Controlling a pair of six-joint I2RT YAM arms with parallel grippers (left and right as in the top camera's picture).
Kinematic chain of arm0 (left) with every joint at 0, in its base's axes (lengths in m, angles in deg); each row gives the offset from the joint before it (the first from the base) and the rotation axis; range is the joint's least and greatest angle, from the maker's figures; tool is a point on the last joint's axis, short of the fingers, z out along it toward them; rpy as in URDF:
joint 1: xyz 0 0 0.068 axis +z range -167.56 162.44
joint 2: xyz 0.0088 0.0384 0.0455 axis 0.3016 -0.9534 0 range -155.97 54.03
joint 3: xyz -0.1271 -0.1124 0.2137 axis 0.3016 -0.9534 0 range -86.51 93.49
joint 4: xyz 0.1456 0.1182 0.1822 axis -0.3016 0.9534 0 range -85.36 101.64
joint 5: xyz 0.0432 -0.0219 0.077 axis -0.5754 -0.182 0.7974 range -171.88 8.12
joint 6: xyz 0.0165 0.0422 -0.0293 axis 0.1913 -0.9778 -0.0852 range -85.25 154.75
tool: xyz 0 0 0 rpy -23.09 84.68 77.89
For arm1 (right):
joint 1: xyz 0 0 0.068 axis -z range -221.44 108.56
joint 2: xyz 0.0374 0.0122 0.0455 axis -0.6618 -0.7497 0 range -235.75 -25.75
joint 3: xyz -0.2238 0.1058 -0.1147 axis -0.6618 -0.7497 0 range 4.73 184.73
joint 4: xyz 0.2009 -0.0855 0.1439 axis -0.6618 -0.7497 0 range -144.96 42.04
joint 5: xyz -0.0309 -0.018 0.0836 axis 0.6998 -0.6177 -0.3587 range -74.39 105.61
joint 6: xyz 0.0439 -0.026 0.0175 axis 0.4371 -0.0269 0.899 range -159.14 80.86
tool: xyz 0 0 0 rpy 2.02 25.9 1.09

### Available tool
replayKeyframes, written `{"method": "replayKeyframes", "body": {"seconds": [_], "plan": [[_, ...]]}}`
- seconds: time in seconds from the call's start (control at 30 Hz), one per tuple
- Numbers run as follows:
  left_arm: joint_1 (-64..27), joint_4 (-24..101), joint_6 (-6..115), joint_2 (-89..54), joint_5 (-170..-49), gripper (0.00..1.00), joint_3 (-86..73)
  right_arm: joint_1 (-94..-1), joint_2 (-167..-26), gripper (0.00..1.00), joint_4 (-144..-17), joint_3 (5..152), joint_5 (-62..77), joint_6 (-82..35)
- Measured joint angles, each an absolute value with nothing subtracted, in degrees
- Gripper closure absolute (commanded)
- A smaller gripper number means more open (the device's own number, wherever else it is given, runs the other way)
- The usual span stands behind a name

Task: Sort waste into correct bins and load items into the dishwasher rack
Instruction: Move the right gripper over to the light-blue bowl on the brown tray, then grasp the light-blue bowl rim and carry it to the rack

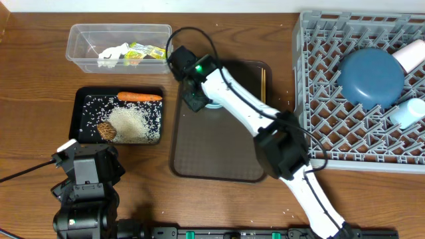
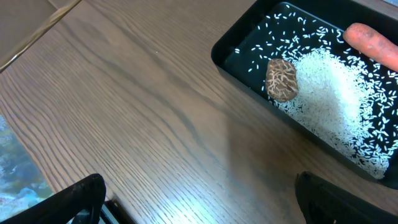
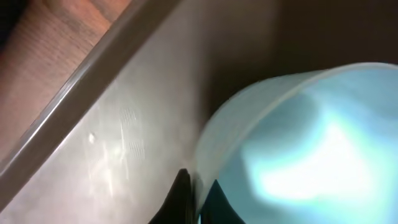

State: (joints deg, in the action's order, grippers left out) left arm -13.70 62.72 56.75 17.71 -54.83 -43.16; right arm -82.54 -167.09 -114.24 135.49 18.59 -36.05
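Note:
The bowl (image 1: 214, 105) in my right gripper goes to the right in the overhead view over empty rack slots (image 1: 340, 118) beside the blue dish next. It then tilts and is released.
My right gripper (image 3: 198, 200) is shut on the rim of the small light blue bowl (image 3: 298, 143), one finger outside the wall and one inside. In the overhead view that gripper (image 1: 198, 99) hangs over the bowl (image 1: 214, 105), which the arm mostly hides. Wooden chopsticks (image 1: 263, 83) lie at the brown tray's right edge. My left gripper (image 2: 199, 205) stands open over bare table, near the black tray (image 2: 249, 71) holding rice (image 2: 336, 106), a brown lump (image 2: 282, 79) and a carrot (image 2: 376, 43). The clear tub (image 1: 80, 50) holds crumpled paper (image 1: 113, 54) and wrappers (image 1: 146, 52).
The grey rack (image 1: 319, 93) at the right holds a dark blue dish (image 1: 370, 76), a white cup (image 1: 412, 53) and a light blue cup (image 1: 406, 113). The brown serving tray (image 1: 199, 159) lies in the middle, under my right arm.

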Motion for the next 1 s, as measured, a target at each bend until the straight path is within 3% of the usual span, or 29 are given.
{"method": "replayKeyframes", "body": {"seconds": [0.33, 0.6, 1.0], "plan": [[-13.70, 62.74, 56.75, 17.71, -54.85, 0.02, -43.16, -74.73, -145.76, 0.99, -129.43, 136.21, 19.32, -34.33], [-13.70, 62.72, 56.75, 17.71, -54.85, 0.02, -43.16, -66.08, -141.58, 0.99, -139.51, 136.30, 19.73, -33.41], [-13.70, 62.72, 56.75, 17.71, -54.85, 0.02, -43.16, -53.32, -131.35, 0.99, -144.67, 135.36, 19.66, -31.66]]}}
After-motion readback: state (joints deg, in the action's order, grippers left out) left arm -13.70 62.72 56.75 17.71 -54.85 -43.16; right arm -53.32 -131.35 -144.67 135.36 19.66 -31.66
